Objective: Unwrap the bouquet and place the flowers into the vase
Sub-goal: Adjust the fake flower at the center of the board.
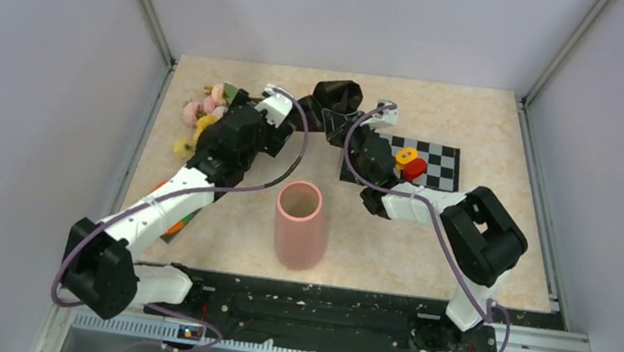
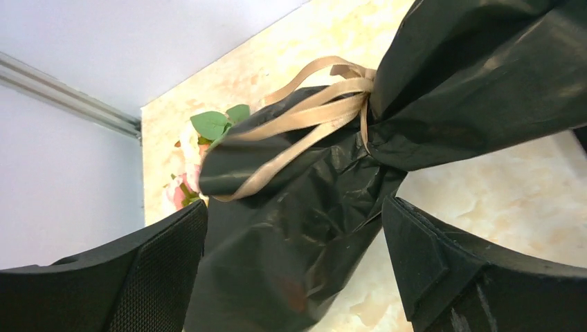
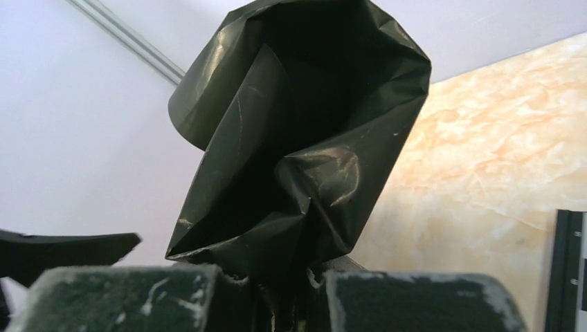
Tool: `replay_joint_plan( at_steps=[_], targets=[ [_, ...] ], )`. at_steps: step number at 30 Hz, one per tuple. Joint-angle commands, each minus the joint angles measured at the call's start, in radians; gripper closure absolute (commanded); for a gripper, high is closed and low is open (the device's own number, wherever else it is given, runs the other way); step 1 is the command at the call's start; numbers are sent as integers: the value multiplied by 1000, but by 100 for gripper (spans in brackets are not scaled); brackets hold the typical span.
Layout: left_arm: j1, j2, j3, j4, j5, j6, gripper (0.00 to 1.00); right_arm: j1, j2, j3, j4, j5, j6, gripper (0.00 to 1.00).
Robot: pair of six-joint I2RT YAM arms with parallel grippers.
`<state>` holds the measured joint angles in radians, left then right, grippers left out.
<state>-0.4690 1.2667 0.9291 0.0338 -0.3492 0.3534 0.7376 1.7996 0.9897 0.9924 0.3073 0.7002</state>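
The right gripper moves down and back to release the wrap's crumpled end next, since bare tabletop lies below the gripper and back toward the vase.
The bouquet lies along the back of the table. Its pink, peach and yellow flowers point left and its black wrapping paper runs right. A tan ribbon is tied round the narrow part of the wrap, with flowers and green leaves beyond it. My left gripper is open and straddles the wrap, which hangs between its fingers. My right gripper is shut on the wrap's crumpled end. In the top view the two grippers sit close together, left and right. The pink vase stands upright in front of them.
A black-and-white checkered mat lies at the right with a yellow and a red block on it. Something orange and green shows under my left arm. Grey walls close in the table on three sides.
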Motion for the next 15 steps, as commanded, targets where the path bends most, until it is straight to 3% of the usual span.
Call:
replay_joint_plan(
  at_steps=[1,7,12,15],
  targets=[
    [7,-74,24,-135,106,-146,1,3,14,38,-53,48,-71,100],
    [7,-140,9,-318,224,-362,1,6,-2,27,-88,29,-121,100],
    [9,-206,-59,-316,259,-712,1,23,-21,-15,-85,13,-139,100],
    [9,-247,-109,-297,286,-824,1,39,-32,-42,-90,8,-155,100]
  ],
)
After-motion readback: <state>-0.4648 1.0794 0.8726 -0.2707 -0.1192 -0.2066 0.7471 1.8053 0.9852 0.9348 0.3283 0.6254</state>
